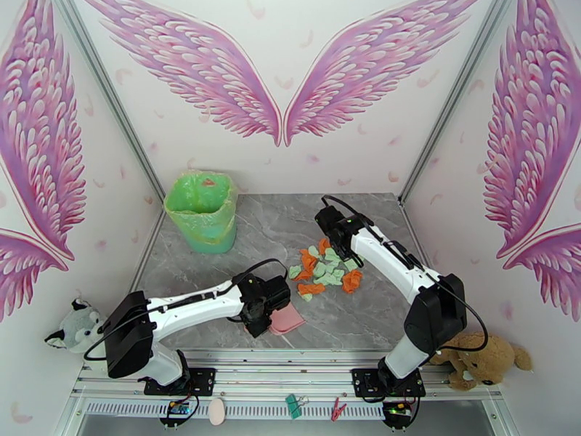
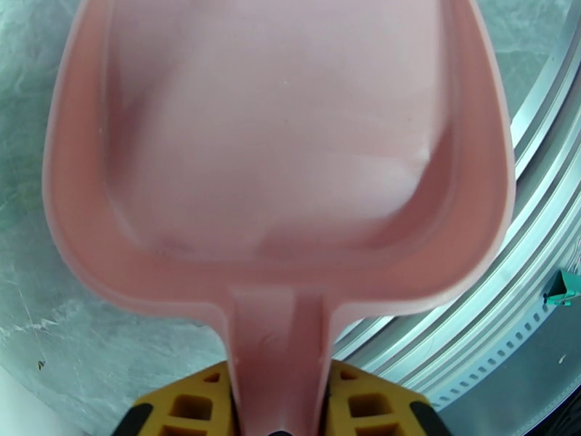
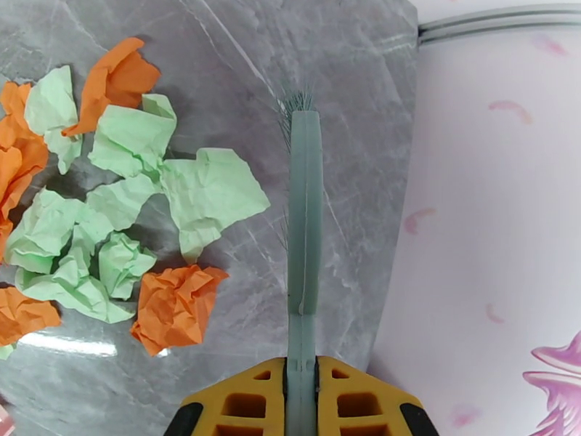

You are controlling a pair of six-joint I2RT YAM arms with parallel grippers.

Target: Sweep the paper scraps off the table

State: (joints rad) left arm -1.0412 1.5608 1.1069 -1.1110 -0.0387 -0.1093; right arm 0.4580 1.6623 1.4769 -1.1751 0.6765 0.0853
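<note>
I need to move my left gripper outward toward the pile's near edge, which lies outward of it, and release the handle, because bare table lies between the pan and the scraps.
The paper scraps [image 1: 324, 269], crumpled mint green and orange bits, lie in a loose pile at the middle right of the grey marble table [image 1: 276, 227]. My right gripper [image 1: 335, 230] hovers at the pile's far right edge. In its wrist view the gripper [image 3: 300, 395] is shut on the handle of a teal-green hand brush [image 3: 304, 212]. The brush stands just right of the scraps [image 3: 138, 212], apart from them. My left gripper [image 1: 269, 308] sits near the front edge, left of the pile. It [image 2: 279, 392] is shut on the handle of a pink dustpan [image 2: 276, 139], whose pan [image 1: 287, 319] holds nothing.
A bin lined with a green bag [image 1: 202, 210] stands at the table's back left corner. An aluminium rail [image 2: 501, 285] runs along the front edge, with clips [image 1: 293, 405] lying below it. Plush toys [image 1: 479, 360] sit beside both arm bases. The wall [image 3: 494, 212] rises just right of the brush.
</note>
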